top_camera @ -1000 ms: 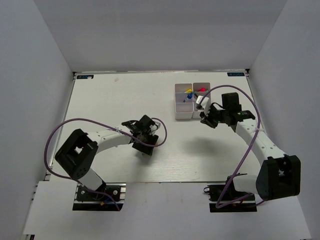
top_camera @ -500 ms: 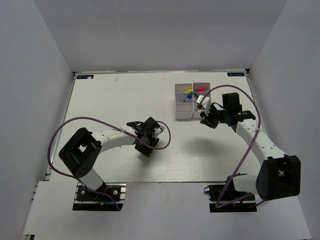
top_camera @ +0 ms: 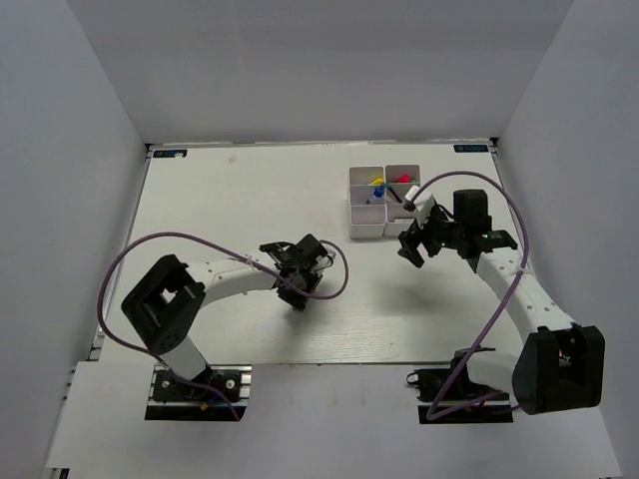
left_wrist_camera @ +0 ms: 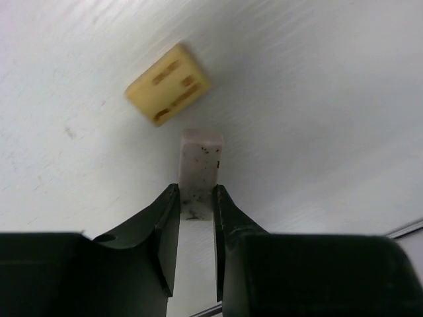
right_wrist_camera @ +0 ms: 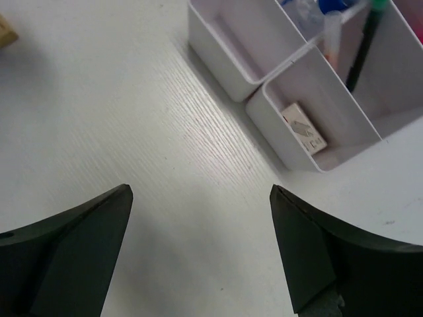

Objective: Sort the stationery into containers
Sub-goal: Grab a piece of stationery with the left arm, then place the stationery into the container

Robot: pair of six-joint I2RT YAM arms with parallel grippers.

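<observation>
I will lift the white speckled eraser over the tray's empty near section point(top_camera: 367, 217), outward of my left gripper and to its right in the top view, and release.
In the left wrist view my left gripper point(left_wrist_camera: 196, 198) is shut on the near end of a white speckled eraser point(left_wrist_camera: 200, 158) that is held just above the table. A tan eraser point(left_wrist_camera: 168, 84) lies just beyond it, apart from the jaws. From above, the left gripper point(top_camera: 304, 267) is at mid-table. My right gripper point(right_wrist_camera: 200, 195) stands wide open with nothing between its fingers, just short of the white tray point(right_wrist_camera: 215, 49). A small printed eraser point(right_wrist_camera: 305, 128) lies in the tray's nearest compartment. The blue-capped bottle point(right_wrist_camera: 317, 10) and green-black highlighter point(right_wrist_camera: 367, 39) sit in compartments behind it.
The tray point(top_camera: 365, 228) stands at the back right of the table, and the right gripper point(top_camera: 411, 244) hovers at its near right corner. Yellow and red items show in its far compartments. White walls close in the table on three sides.
The left gripper slid right and closed on the white eraser. The right gripper opened wide and drew slightly back from the tray.
</observation>
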